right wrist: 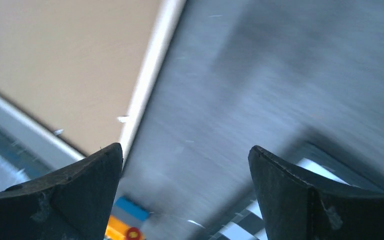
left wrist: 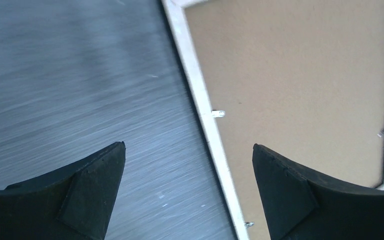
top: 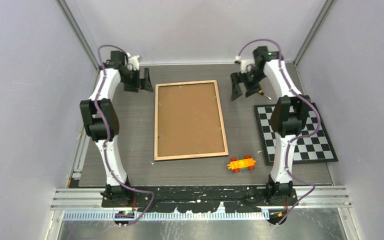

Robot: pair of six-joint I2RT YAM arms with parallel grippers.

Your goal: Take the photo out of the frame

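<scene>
My right gripper moves away from the frame next, down to the thin metal shaft (top: 267, 96) by the checkerboard mat.
The frame (top: 190, 120) lies face down in the middle of the table, showing its brown backing board and light wooden rim. The photo is hidden under the backing. My left gripper (top: 141, 81) is open and empty, just off the frame's far left corner. In the left wrist view the frame's rim (left wrist: 206, 115) runs between my fingers, with small metal tabs on it. My right gripper (top: 244, 88) is open and empty, beside the frame's far right corner. The right wrist view shows the backing board (right wrist: 70, 55) at upper left.
A black-and-white checkerboard mat (top: 294, 134) lies at the right, partly under the right arm. An orange toy car (top: 241, 163) sits near the frame's near right corner, and shows in the right wrist view (right wrist: 125, 227). Grey walls enclose the table.
</scene>
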